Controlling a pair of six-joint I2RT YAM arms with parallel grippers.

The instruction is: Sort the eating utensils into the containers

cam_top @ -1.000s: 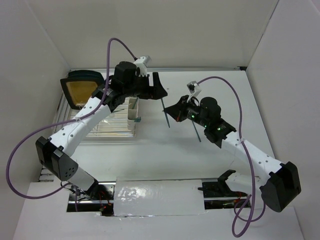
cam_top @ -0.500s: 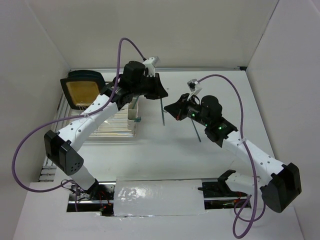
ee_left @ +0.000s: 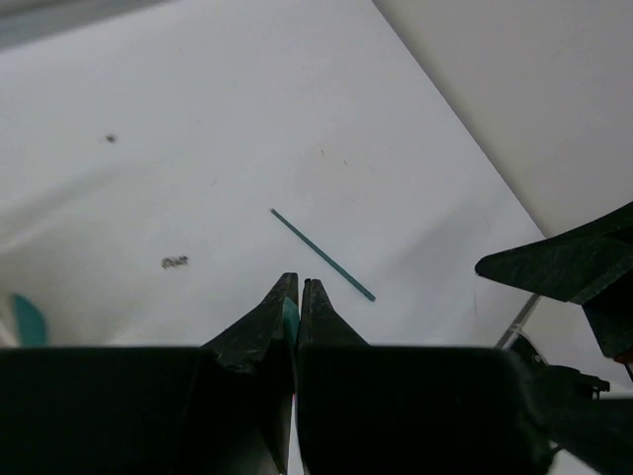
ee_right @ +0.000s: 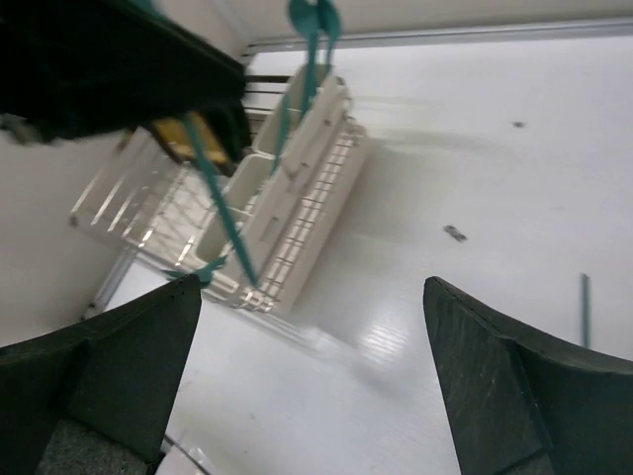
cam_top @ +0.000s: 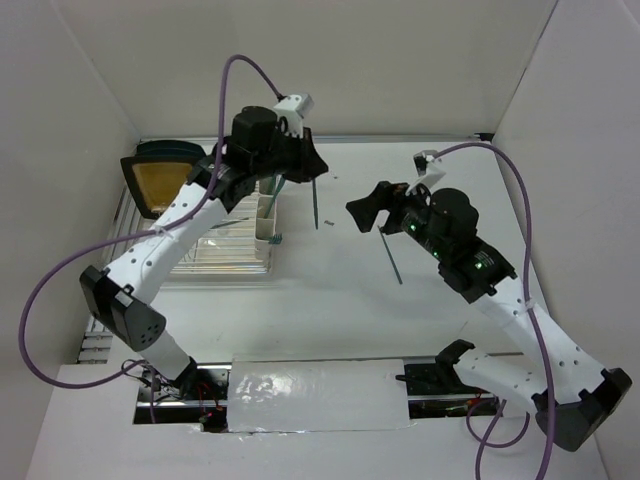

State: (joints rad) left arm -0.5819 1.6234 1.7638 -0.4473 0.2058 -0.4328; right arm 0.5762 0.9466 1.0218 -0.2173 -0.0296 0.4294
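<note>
Next I will move my left gripper to the left in the top view, then down over the cream container by the spoons, since its teal utensil still hangs outside.
My left gripper (cam_top: 308, 172) hangs over the table's middle, just right of the containers (cam_top: 266, 220), and is shut on the top of a slim teal utensil (cam_top: 316, 207) that dangles below it. In the left wrist view a teal sliver (ee_left: 289, 317) shows between the closed jaws. My right gripper (cam_top: 368, 210) stands wide open to the right of that utensil, apart from it; in its own view the gripper (ee_right: 312, 287) has nothing between its fingers. A second teal utensil (cam_top: 392, 256) lies on the table below the right gripper. Teal utensils (ee_right: 315, 30) stick out of the cream containers (ee_right: 287, 168).
The containers stand at the right end of a clear wire dish rack (cam_top: 215, 255) on the left. A dark plate with an orange centre (cam_top: 160, 182) stands at the rack's far left. White walls close in the table at the back and sides.
The left gripper shut on the utensil that the right gripper held. The right gripper then opened and drew back to the right. The left gripper now carries the utensil slightly left.
</note>
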